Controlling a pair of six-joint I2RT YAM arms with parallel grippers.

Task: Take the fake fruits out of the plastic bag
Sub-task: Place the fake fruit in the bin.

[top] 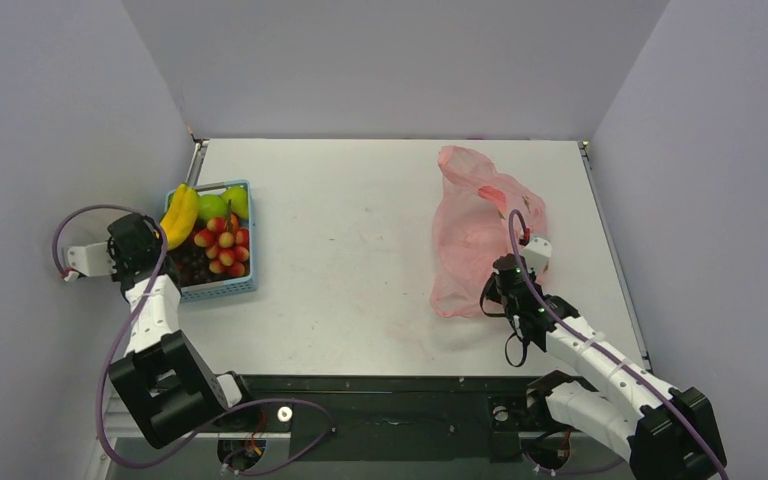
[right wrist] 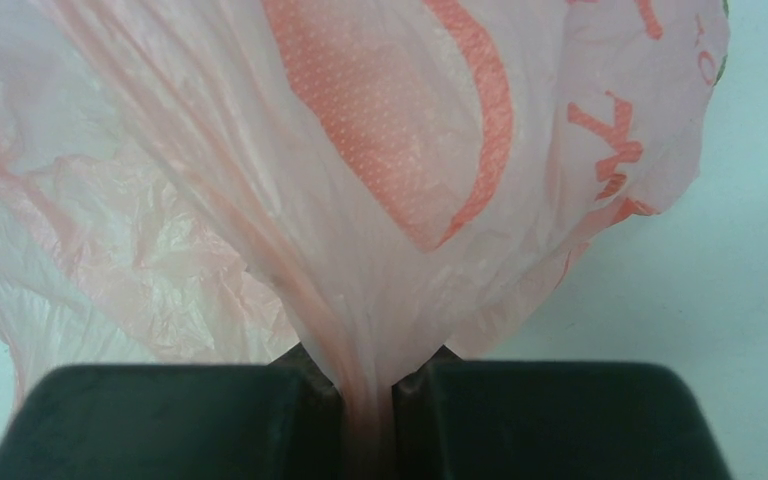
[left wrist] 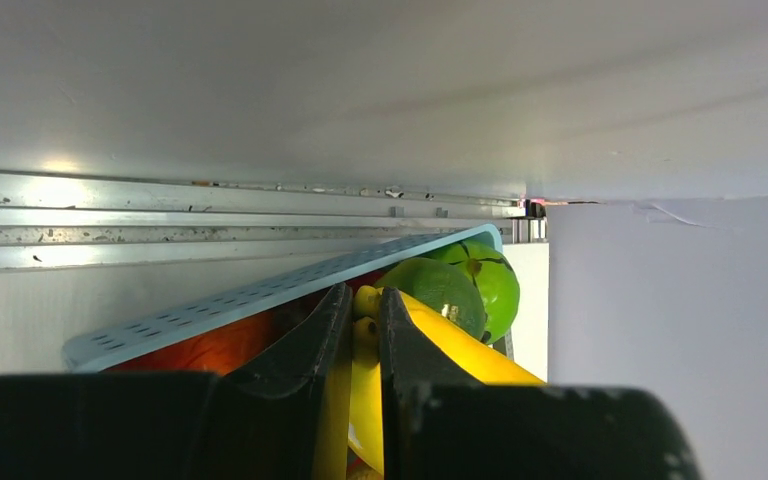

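Observation:
I will move my left gripper to the right in the top view and let go of the bananas on top of the green apple (top: 212,207), because they lie over the edge of the basket.
The yellow bananas (top: 180,215) lie over the left edge of a light-blue basket (top: 218,290). In it are the plain green apple (top: 212,207) and the red-yellow fruit cluster (top: 225,245). My left gripper (top: 163,238) is at the basket's left side. In the left wrist view it (left wrist: 365,312) is shut on the bananas (left wrist: 368,380), with the apple (left wrist: 440,290) just beyond. The pink plastic bag (top: 475,230) lies crumpled at the right. My right gripper (top: 492,293) is at its near edge. In the right wrist view it (right wrist: 367,390) is shut on a gathered fold of the bag (right wrist: 360,180).
A green ball with a dark zigzag stripe (top: 237,203) sits in the basket's far corner and shows in the left wrist view (left wrist: 492,280) beside the basket rim (left wrist: 260,290). A metal rail (top: 194,165) runs along the table's left edge next to the wall.

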